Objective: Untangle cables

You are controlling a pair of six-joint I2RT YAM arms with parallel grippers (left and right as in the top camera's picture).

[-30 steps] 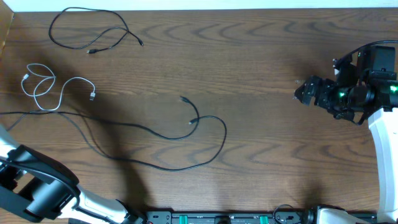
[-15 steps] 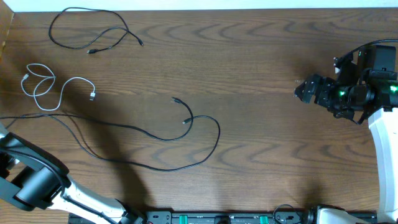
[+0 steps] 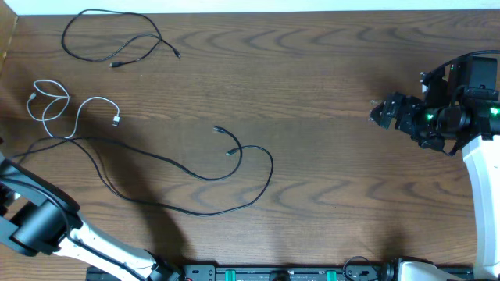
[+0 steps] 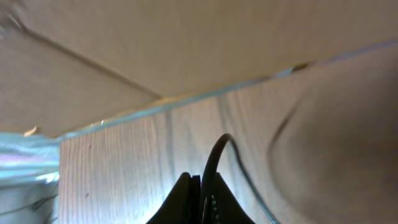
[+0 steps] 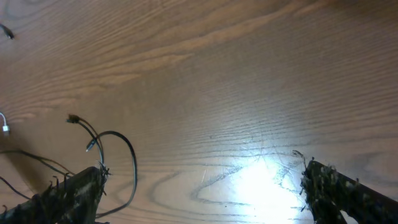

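I will move my left gripper back over the bare wood by the table's edge and release, because the long black cable still meets the white one.
In the left wrist view my left gripper is shut on the long black cable, which arches up out of the jaws. Overhead, that cable trails from the table's left edge to a loop at mid-table, with its two plug ends close together. The white cable lies coiled at the left, just above the long black one. The short black cable lies apart at the far left corner. My right gripper hovers open at the right, far from all cables, with bare wood between its fingers.
The left arm fills the lower left corner. The table's left edge runs just beyond the left gripper. The right arm's base stands at the front edge. A rail runs along the front.
The long black cable has been dragged left: its plug ends and loop have slid leftward. The left arm has shifted left and slightly back. The right arm has not moved.
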